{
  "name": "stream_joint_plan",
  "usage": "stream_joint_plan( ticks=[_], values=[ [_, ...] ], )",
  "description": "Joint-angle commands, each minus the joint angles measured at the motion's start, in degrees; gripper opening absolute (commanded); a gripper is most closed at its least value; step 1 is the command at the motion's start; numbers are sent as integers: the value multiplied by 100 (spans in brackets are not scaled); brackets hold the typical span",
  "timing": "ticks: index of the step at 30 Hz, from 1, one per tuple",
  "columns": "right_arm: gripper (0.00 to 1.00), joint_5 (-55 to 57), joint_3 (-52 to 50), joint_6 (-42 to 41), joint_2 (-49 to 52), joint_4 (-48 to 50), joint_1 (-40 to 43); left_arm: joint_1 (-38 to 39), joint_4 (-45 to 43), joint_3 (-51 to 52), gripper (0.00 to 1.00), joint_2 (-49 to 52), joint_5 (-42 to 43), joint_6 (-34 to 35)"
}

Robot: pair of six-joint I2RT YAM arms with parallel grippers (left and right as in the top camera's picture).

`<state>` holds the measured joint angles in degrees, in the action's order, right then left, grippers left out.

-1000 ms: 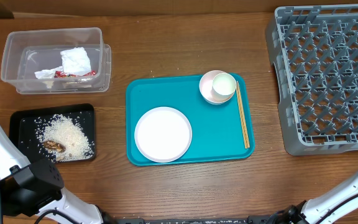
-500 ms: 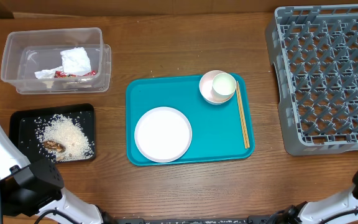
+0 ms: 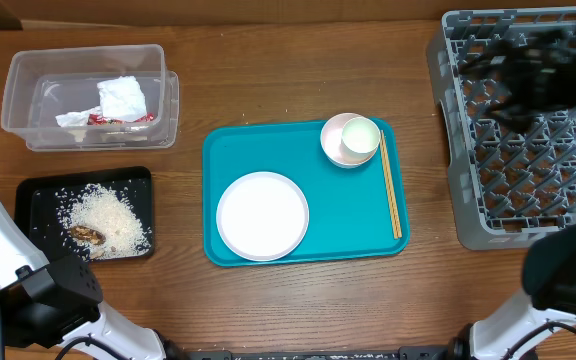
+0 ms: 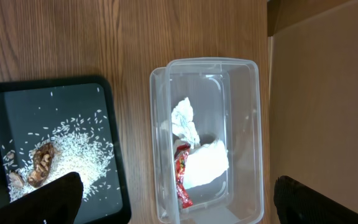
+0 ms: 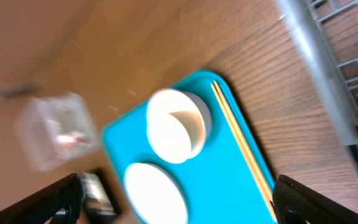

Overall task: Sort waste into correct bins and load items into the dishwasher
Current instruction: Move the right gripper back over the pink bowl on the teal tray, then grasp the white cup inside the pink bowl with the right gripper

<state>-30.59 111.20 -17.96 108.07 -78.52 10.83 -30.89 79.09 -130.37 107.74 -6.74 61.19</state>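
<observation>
I need to move my right gripper from over the rack [image 3: 528,190] down to the pink bowl with the white cup in it, onto the cup's rim opposite the chopsticks, because that cup is on top.
A crumpled napkin [image 3: 123,97] and a red wrapper [image 3: 118,119] lie in the clear tub [image 3: 18,110]. Rice [image 3: 103,215] and a brown scrap [image 3: 88,234] lie on the black tray [image 3: 38,200]. The white plate [image 3: 262,215], the bowl with a cup standing in it and the chopsticks [image 3: 391,190] sit apart from the grey rack [image 3: 528,190]. My left gripper [image 4: 176,190] hangs open high above the tub [image 4: 247,124] and black tray [image 4: 17,106]. The blurred right arm [image 3: 538,80] is over the rack. My right gripper [image 5: 179,193] is open and empty, looking down on the bowl [image 5: 176,124] and plate [image 5: 157,193].
The plate, bowl and chopsticks all rest on a teal serving tray [image 3: 348,210] in the middle of the wooden table. The rack fills the right side. A cardboard surface [image 4: 328,93] borders the table beyond the tub.
The right arm has swung up from the table's lower right corner to above the rack, blurred with motion. The left arm and all objects have stayed put.
</observation>
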Motion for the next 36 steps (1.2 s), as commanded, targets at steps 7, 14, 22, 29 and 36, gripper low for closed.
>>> stream_joint_plan(
  ticks=[7,14,22,29,36],
  values=[
    [100,3145,20,-826,369,127,-2476,-15,0,9,100,26,-116,59],
    [99,3598,20,-1086,940,431,-3486,-15,0,9,100,26,-116,59],
    [59,4002,20,-1082,1360,734,-3816,-20,0,9,100,26,-114,57],
    [51,4006,17,-1082,1668,841,-3814,-20,0,9,100,26,-116,59],
    [45,4087,17,-1084,1768,973,-3814,-20,0,9,100,26,-116,59]
  ],
)
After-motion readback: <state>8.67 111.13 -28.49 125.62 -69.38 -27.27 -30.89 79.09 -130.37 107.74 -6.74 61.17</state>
